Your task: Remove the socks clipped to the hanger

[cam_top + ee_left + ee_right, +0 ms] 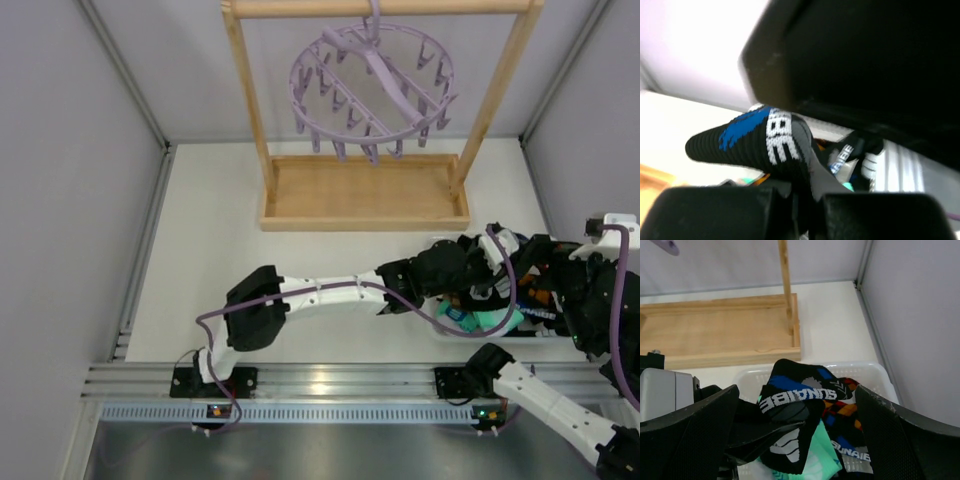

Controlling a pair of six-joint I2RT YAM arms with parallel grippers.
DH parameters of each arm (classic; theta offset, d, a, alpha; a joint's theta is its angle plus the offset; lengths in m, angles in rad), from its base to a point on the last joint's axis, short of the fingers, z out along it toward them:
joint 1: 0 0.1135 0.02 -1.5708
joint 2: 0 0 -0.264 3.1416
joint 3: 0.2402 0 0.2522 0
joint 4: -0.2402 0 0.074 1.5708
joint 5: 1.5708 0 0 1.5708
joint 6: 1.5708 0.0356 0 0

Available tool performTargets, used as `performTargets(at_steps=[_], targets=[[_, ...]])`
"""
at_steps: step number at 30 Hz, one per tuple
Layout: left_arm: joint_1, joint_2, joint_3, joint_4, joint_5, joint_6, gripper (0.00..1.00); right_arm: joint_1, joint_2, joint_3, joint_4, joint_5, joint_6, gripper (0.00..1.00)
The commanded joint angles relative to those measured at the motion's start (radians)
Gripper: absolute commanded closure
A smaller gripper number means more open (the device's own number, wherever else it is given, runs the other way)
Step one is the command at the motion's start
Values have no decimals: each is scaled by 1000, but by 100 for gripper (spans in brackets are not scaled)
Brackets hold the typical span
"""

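The black sock hangs above the pile. Next I need to lower my left gripper onto the basket's teal-white sock (459, 316) (848, 186) and let go of the black sock.
The lavender ring hanger (372, 85) hangs from the wooden rack's top bar, and I see no socks on its clips. Several socks (478, 315) lie in a white basket (865, 371): black ones with blue patches, a teal-white one (827, 455) and an argyle one (845, 410). My left gripper (807, 195) is shut on a black sock with blue patch and white lettering (755, 140), held over the basket. This sock also shows in the right wrist view (790, 390). My right gripper (796, 395) is open wide above the basket, its fingers either side of the pile.
The wooden frame rack (365, 190) with its tray base stands at the back middle. Grey walls close in left and right. The two arms sit close together over the basket (445, 333) at the right.
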Motion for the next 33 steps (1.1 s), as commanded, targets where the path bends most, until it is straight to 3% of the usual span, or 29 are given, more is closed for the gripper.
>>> performTargets(at_steps=[1,11,20,23,24,26,27,31,33], targets=[[5,171,11,-199,133,-71,100,11,-10,-11,128,-100,43,4],[17,369,16,-256,185,-236,100,11,-15,-90,194,-130,50,4],[26,325,-27,-256,164,-248,99,13,-5,-52,192,-133,49,4],[26,293,-35,-254,153,-243,82,13,-4,-35,180,-133,43,1],[28,285,-36,-254,148,-243,68,13,-2,-31,169,-126,39,1],[28,254,-45,-254,122,-249,54,11,-2,-20,163,-116,36,1],[26,244,-52,-254,115,-253,37,13,-4,-15,161,-110,38,0],[28,162,-73,-253,58,-271,10,13,2,-3,161,-106,32,0],[28,138,-78,-251,15,-274,2,13,13,-1,158,-103,30,0]])
